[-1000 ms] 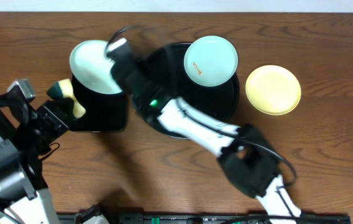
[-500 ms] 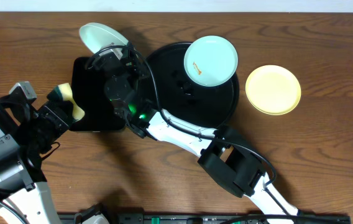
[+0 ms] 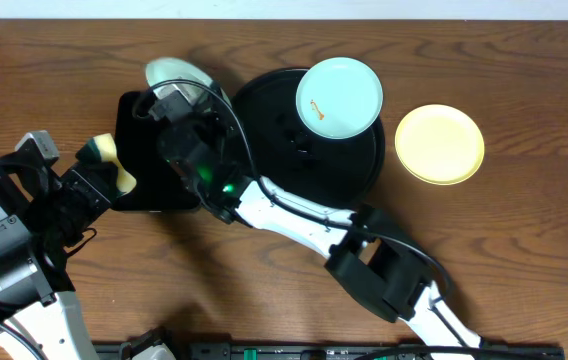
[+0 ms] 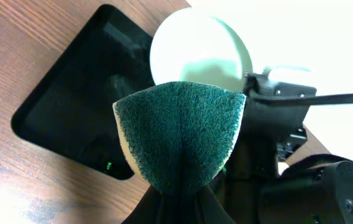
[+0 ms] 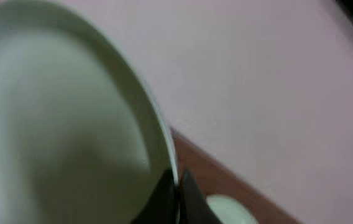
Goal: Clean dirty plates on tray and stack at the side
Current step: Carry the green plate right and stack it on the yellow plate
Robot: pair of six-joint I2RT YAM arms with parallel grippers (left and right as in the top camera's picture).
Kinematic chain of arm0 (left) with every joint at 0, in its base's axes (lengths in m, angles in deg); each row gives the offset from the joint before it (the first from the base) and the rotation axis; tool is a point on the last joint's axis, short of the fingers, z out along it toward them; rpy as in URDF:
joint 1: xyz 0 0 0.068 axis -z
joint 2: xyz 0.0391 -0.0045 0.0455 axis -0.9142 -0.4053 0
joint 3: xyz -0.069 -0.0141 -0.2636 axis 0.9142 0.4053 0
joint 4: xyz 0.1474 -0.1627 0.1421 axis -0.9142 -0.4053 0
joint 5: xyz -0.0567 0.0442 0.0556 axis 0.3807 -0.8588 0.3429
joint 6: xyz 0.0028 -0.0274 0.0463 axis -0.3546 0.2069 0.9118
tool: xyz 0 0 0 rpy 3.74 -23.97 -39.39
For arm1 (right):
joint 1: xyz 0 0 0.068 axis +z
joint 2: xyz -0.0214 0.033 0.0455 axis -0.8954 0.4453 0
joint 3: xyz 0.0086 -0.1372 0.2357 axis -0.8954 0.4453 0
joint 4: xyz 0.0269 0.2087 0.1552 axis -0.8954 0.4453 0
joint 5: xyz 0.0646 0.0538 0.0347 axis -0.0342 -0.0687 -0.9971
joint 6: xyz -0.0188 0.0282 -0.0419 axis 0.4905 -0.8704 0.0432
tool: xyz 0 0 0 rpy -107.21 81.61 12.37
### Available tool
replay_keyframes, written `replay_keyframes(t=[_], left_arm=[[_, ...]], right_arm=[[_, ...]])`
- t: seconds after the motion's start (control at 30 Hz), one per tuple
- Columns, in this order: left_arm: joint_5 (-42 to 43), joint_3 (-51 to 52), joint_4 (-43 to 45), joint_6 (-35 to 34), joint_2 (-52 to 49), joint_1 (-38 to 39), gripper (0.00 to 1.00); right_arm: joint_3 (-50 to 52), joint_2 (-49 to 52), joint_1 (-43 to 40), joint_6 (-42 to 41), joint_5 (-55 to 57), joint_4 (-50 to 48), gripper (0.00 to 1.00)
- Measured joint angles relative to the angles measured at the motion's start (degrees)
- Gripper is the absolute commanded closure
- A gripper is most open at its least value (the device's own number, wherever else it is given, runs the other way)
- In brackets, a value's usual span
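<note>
The right gripper carries the mint plate past the round tray next, turning flat, then moves down onto the yellow plate (image 3: 440,144) off the trays.
My right gripper (image 3: 177,92) is shut on the rim of a pale mint plate (image 3: 174,72) and holds it tilted on edge above the rectangular tray's far side; the plate fills the right wrist view (image 5: 64,124), the fingers (image 5: 178,186) pinching its rim. My left gripper (image 3: 114,165) is shut on the yellow-green sponge (image 3: 106,150), its dark green scrub face toward the camera in the left wrist view (image 4: 179,134), where the plate (image 4: 198,53) stands behind it. A second mint plate (image 3: 340,97) with an orange smudge lies on the round black tray (image 3: 264,110). The yellow plate (image 3: 439,143) lies on the table at right.
A rectangular black tray (image 3: 149,185) sits left of the round tray, under the held plate; it also shows in the left wrist view (image 4: 77,118). The right arm (image 3: 294,210) stretches across the table's middle. Bare wood lies in front.
My right gripper has lifted the mint plate off the rectangular tray and tipped it up on edge, shifting it slightly right. The left gripper with the sponge has stayed in place.
</note>
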Motion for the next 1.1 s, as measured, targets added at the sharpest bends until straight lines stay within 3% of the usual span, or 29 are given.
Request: replay_keyframes(t=[0.17,0.3,0.47,0.7,0.93,1.1], left_arm=[[0.0,0.0,-1.5,0.2,-0.9,0.0,0.92],[0.0,0.0,-1.7,0.7,-1.8,0.0,0.92],[0.0,0.0,-1.7,1.3,-2.8,0.8,0.92],[0.0,0.0,-1.0,2.8,-5.0,6.2,0.92],[0.0,0.0,0.3,3.2,-9.0,10.7,0.92],[-0.2,0.1,0.8,3.2,-10.5,11.6,0.92]], right_arm=[[0.1,-8.1,-4.9,-17.7,-13.0,19.0,0.99],[-0.1,-16.5,-16.4,-30.1,-29.2,31.1,0.99],[-0.9,-22.3,-33.9,-37.2,-41.6,49.1,0.99],[0.0,-20.8,-52.8,-39.7,-47.2,67.7,0.99],[6.1,-20.0,-65.7,-40.1,-48.6,69.5,0.99],[13.2,-20.0,-68.8,-40.2,-50.6,64.4,0.96]])
